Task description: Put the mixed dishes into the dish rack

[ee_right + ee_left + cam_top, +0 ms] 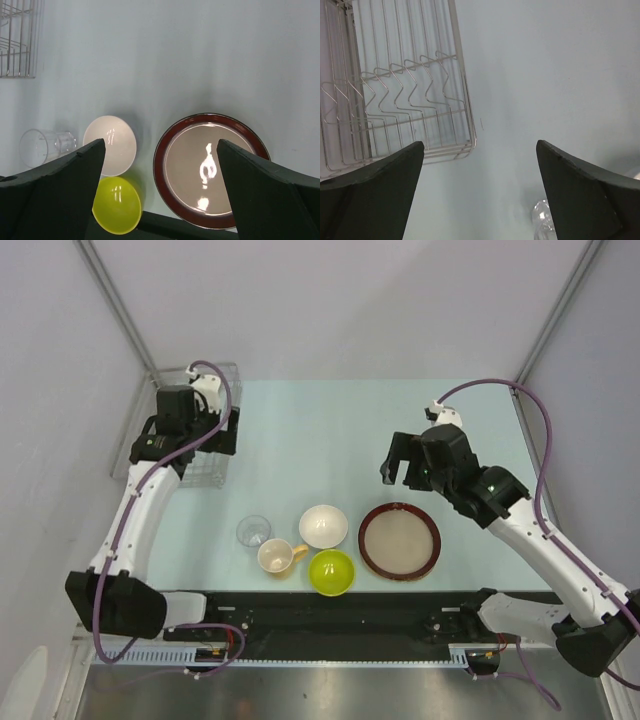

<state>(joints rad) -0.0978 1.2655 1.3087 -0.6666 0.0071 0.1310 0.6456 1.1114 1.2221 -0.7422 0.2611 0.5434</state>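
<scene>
I will move my left gripper outward and down next, to close on the rack's rim by the open tabletop. The rack's rim runs straight there, beyond the zigzag wires.
The dish rack (212, 468), a silver wire basket, sits at the table's far left, partly under my left arm; its zigzag wires (395, 90) show in the left half of the left wrist view. My left gripper (188, 445) hovers over it, open and empty (480, 145). Near the front stand a clear glass (253, 531), a tan mug (277, 557), a white bowl (324, 526), a lime-green bowl (332, 572) and a dark-red-rimmed plate (400, 540). My right gripper (405, 468) hangs open behind the plate, holding nothing (161, 142). The right wrist view shows the plate (190, 170), white bowl (112, 142), green bowl (117, 205) and glass (42, 147).
A black rail (330, 615) carrying both arm bases runs along the near edge, just in front of the dishes. Grey walls with metal posts (120, 310) close in the table at the back and sides. The rack's corner (17, 40) shows in the right wrist view.
</scene>
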